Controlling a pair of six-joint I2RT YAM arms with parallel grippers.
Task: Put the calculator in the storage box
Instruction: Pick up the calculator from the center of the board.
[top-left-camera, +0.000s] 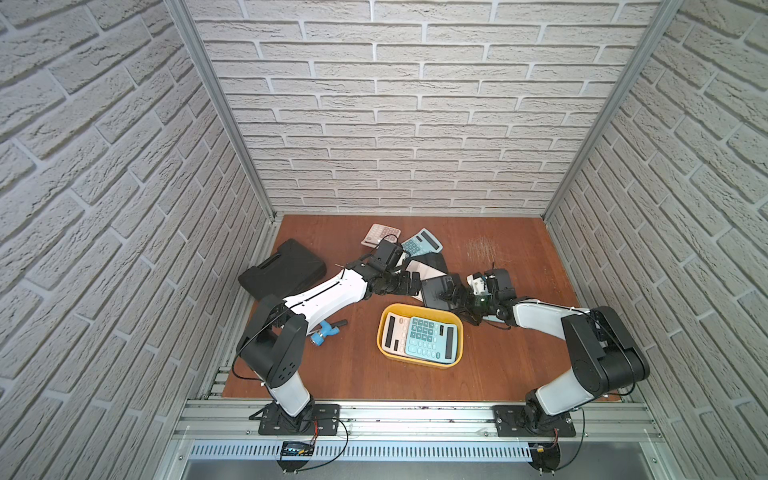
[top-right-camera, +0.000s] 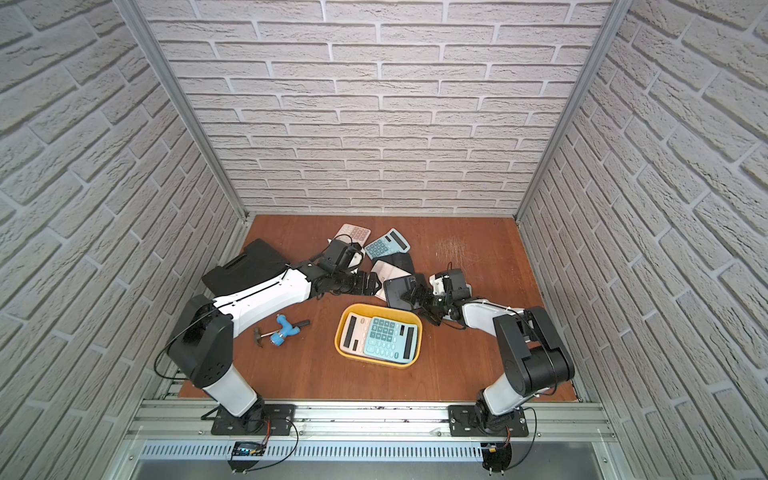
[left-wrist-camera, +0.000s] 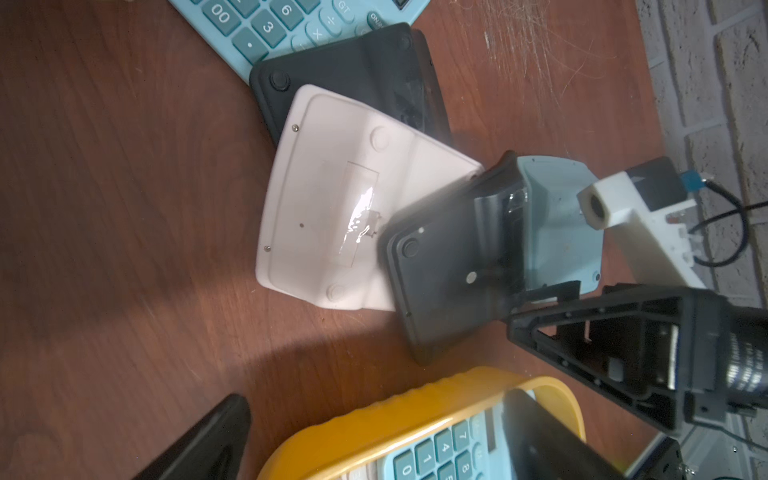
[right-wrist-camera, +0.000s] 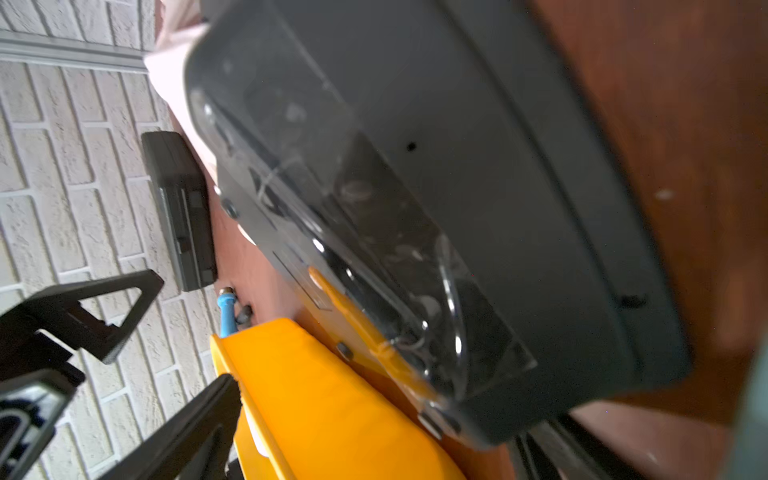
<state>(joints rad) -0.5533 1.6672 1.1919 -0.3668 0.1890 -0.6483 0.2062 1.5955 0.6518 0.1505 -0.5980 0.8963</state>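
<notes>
The tilted black calculator's raised edge (top-left-camera: 454, 289) (right-wrist-camera: 545, 406) meets only one finger, so my right gripper will next push outward, toward the face-down white calculator, until its fingers are on both sides of that edge.
The yellow storage box (top-left-camera: 383, 332) (top-right-camera: 343, 332) holds a white calculator (top-left-camera: 395, 334) and a teal calculator (top-left-camera: 428, 338) lying side by side. Just behind it a black calculator (top-left-camera: 436, 289) (left-wrist-camera: 440, 270) (right-wrist-camera: 478, 174) lies face down and tilted up, one edge against a finger (left-wrist-camera: 544, 291) of my right gripper (top-left-camera: 451, 297) (right-wrist-camera: 374, 451). That gripper's jaws stand wide apart and the other finger (right-wrist-camera: 195, 428) is clear of the calculator. My left gripper (top-left-camera: 413, 286) (left-wrist-camera: 382, 453) hangs open over the box's far rim, holding nothing.
A white calculator (left-wrist-camera: 332, 199) and another black one (left-wrist-camera: 353, 66) lie face down behind the box, a light blue one (left-wrist-camera: 561, 224) to the right of the tilted one, beneath my right gripper. A pink (top-left-camera: 380, 235) and a teal calculator (top-left-camera: 422, 243) lie further back. A black case (top-left-camera: 282, 268) and a blue-handled tool (top-left-camera: 326, 330) lie left.
</notes>
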